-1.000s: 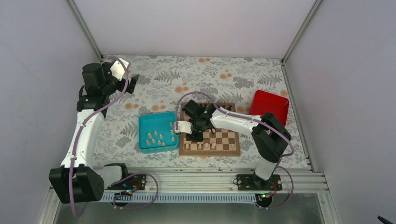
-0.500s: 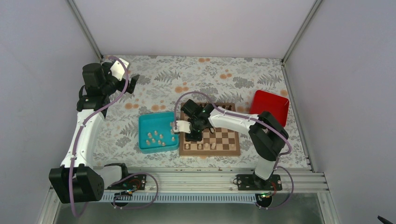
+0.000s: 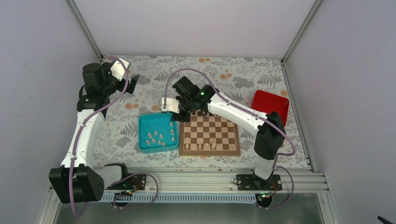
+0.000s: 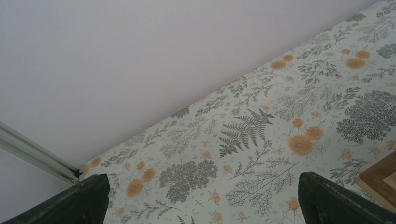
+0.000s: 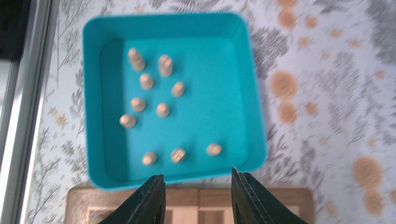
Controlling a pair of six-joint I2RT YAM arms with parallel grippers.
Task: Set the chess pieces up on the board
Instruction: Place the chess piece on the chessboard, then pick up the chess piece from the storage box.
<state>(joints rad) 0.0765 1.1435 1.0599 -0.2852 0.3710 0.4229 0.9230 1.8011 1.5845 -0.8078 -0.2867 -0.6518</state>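
Note:
Open tray bottom surrounds the teal tray's central pale piece [image 3: 161,136]. So my right gripper moves to the left in the top view, back and down onto the piece's head next.
The board [image 3: 209,135] lies at mid-table. A few pale chess pieces [image 3: 200,146] stand along its near edge, and dark pieces line its far edge. Several more pale chess pieces [image 3: 156,138] lie in the teal tray [image 3: 145,122] left of the board. My right gripper [image 3: 181,114] hovers open and empty over the gap between the tray and the board's far-left corner. In the right wrist view its open gripper [image 5: 196,173] frames the tray's rim [image 5: 252,93], the pieces [image 5: 162,110] and the board's border [image 5: 280,200]. My left gripper [image 3: 133,84] is open and empty at the far left.
A red box [image 3: 270,105] sits right of the board. The left wrist view shows the open left gripper [image 4: 201,191] over the floral tablecloth, the back wall and a corner of the board [image 4: 380,179]. Walls enclose the table on three sides.
My right gripper has lifted off the board's left side and moved away and left, to the tray's edge. The left arm has not moved.

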